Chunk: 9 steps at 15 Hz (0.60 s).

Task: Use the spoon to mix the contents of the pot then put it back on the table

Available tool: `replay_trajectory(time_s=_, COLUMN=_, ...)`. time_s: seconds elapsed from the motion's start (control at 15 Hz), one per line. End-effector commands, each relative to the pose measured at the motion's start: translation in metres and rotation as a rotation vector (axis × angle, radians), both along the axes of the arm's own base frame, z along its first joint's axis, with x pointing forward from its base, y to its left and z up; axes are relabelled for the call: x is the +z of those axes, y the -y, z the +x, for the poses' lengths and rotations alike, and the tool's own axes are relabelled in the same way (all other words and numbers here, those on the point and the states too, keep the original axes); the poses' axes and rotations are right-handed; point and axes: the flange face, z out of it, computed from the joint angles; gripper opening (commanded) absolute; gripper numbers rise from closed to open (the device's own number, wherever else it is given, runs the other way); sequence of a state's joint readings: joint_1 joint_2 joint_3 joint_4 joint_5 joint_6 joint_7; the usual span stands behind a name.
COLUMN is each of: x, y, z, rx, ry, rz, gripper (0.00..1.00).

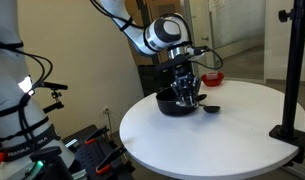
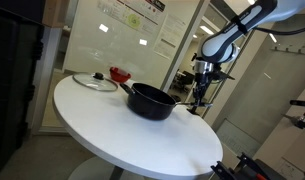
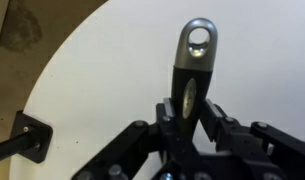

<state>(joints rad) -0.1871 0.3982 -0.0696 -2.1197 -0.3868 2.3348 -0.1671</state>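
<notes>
Next I should move my gripper down and away from the pot [image 1: 170, 103] toward clear table, since the spoon's bowl rests at the table top but its handle is still raised.
The black pot [image 1: 170, 103] stands on the round white table [image 1: 232, 135]; it also shows in an exterior view [image 2: 152, 100]. My gripper [image 1: 188, 92] is right beside the pot, low over the table, and is shut on the black spoon. The spoon's oval bowl [image 1: 210, 108] rests at the table top next to the pot. In the wrist view the spoon handle [image 3: 196, 50], with a hole in its grey end, sticks out from between my jaws [image 3: 189, 105]. In an exterior view my gripper [image 2: 202, 93] is beside the pot. The pot's contents are hidden.
A glass lid [image 2: 95, 82] and a small red bowl [image 2: 119, 73] sit on the table's far side. A black stand [image 1: 292, 70] rises from the table edge. A black handle-like part [image 3: 32, 138] shows at the wrist view's lower left.
</notes>
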Motion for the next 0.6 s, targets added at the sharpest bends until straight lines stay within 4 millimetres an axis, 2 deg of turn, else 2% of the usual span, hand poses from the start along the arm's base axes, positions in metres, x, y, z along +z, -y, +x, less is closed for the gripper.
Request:
replay_trajectory(time_s=0.0, x=-0.041, y=0.009, z=-0.005, rx=-0.002, ry=-0.021, rz=0.051, gripper=0.08)
replay_trajectory(time_s=0.27, x=-0.078, y=0.034, z=-0.014, rx=-0.075, ry=-0.049, rz=0.101, gripper=0.08)
replay_trajectory(time_s=0.53, x=-0.098, y=0.062, z=-0.016, rx=-0.156, ry=-0.053, rz=0.131, gripper=0.08)
